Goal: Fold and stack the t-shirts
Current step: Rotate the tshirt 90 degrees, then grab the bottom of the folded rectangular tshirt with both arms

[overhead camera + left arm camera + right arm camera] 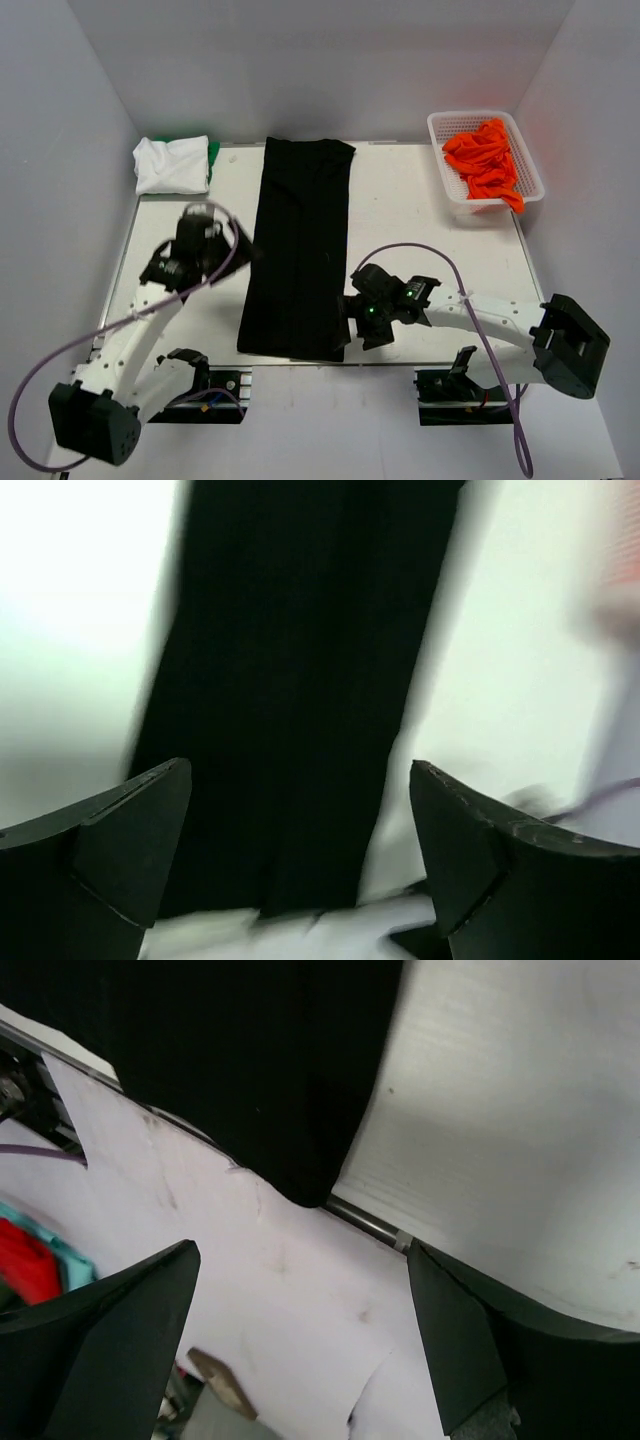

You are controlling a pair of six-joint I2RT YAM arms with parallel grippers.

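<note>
Next, my right gripper will lower to the left in the top view onto the black t-shirt's near corner (338, 356) (308, 1188), because its tip overhangs the front rail.
A large black t-shirt (300, 250) lies in a long narrow strip down the middle of the table, its near end at the front edge. My left gripper (243, 250) is open at the strip's left edge, about halfway along. In the left wrist view the black cloth (300, 680) fills the space beyond the open gripper (300, 815). My right gripper (353, 318) is open beside the strip's near right corner. The right wrist view shows that corner (260, 1080) above the open gripper (300, 1305), with nothing held. Folded white (170, 165) and green (213, 153) t-shirts sit at the back left.
A white basket (530, 170) at the back right holds bright orange t-shirts (483, 160). White walls enclose the table on three sides. The table's front rail (375, 1225) runs just under the right gripper. Purple cables (470, 300) loop from both arms.
</note>
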